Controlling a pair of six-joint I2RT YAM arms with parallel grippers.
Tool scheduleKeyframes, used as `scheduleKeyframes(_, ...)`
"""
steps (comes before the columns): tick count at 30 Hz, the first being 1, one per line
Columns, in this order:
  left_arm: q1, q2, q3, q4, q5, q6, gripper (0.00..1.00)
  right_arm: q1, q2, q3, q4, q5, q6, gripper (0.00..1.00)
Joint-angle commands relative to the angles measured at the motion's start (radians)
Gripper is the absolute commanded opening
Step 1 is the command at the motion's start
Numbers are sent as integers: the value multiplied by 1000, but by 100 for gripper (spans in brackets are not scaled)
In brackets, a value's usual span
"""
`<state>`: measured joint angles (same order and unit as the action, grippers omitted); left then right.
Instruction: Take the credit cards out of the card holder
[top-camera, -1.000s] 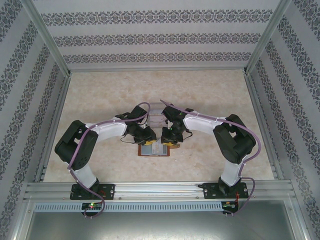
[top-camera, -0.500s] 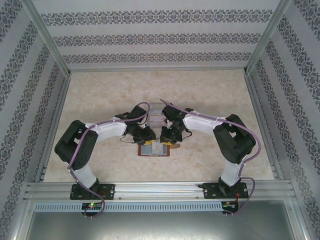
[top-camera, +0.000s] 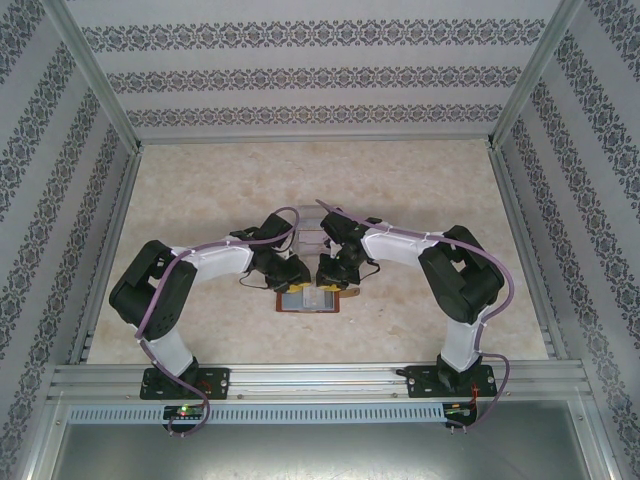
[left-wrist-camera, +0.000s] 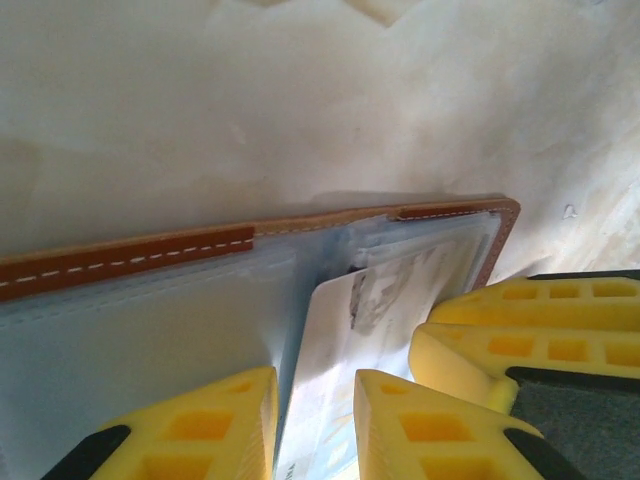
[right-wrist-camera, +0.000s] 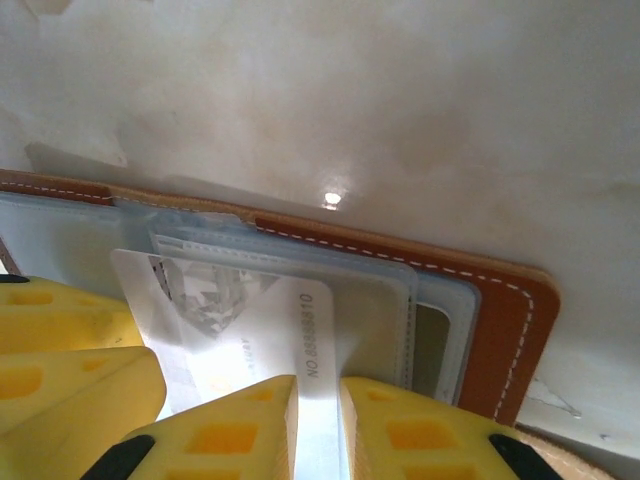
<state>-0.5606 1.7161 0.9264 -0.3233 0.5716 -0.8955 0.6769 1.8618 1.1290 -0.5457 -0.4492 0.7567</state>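
My left gripper stays low over the card holder (top-camera: 308, 301) next and first closes on the pale credit card's edge, as that edge is already between its parted fingers.
The brown leather card holder (top-camera: 308, 301) lies open on the table between both arms, grey-blue pockets up (left-wrist-camera: 130, 255) (right-wrist-camera: 500, 320). A pale credit card (left-wrist-camera: 350, 340) (right-wrist-camera: 230, 340) sticks partway out of a pocket on its right half. My right gripper (top-camera: 328, 286) (right-wrist-camera: 318, 385) is part open at that card, its right edge running into the narrow gap between the jaws. My left gripper (top-camera: 296, 286) (left-wrist-camera: 315, 385) stands tips down on the holder, jaws a little apart, with the card's left edge lying across the gap. The right fingers (left-wrist-camera: 520, 330) sit close beside it.
A clear acrylic rack (top-camera: 312, 238) stands just behind the two wrists. Patterned walls and a metal frame (top-camera: 520, 200) close in the pale table (top-camera: 200, 190) on three sides. The arm bases are on the front rail (top-camera: 320, 375).
The right arm has shifted slightly to the left, its elbow drawing in. Both grippers stay on the card holder and neither has changed its opening.
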Motion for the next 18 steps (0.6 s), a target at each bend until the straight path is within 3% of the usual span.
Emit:
scheduleKeyframes(1,14,13,-21,43,23,-10,26,9,40,-14,-6,12,0,22)
scheduleKeyframes(8,14,17,-41,100,49,-32,24,10,39,-21,-5,12,0,22)
scheduleKeyframes(18,16,-8,-45,79,23,-28,13,8,31,-26,-11,21,-1,22)
